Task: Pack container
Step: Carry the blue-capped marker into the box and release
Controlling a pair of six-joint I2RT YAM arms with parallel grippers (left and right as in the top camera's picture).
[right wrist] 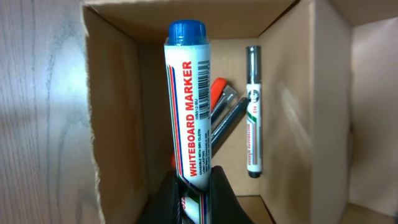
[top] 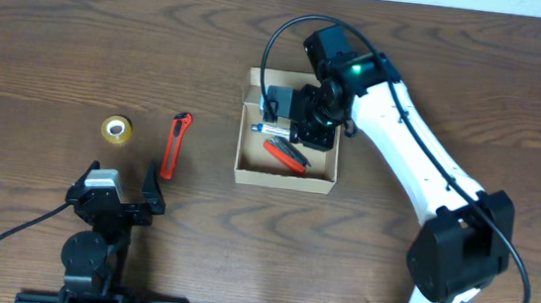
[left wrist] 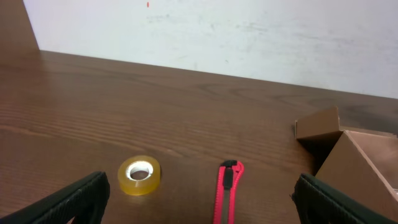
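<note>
The marker still hangs high, so I will next lower my right gripper to the box's bottom beside the red utility knife below it and release the marker.
The container [top: 243,159] is an open tan cardboard box at mid-table; it also shows in the right wrist view [right wrist: 112,93] and at the right edge of the left wrist view [left wrist: 357,165]. My right gripper [top: 305,120] hangs over the box, shut on a blue-capped whiteboard marker [right wrist: 188,93] that is held level above it. Inside lie a red utility knife [top: 286,154], seen too in the right wrist view [right wrist: 221,90], and a thin black-capped marker [right wrist: 252,112]. My left gripper [left wrist: 199,202] is open and empty near the front left.
A roll of clear yellowish tape [top: 116,129] and a red utility knife [top: 177,144] lie on the wood table left of the box; both show in the left wrist view, tape [left wrist: 139,175] and knife [left wrist: 227,193]. The box's lid flap [left wrist: 318,126] stands open.
</note>
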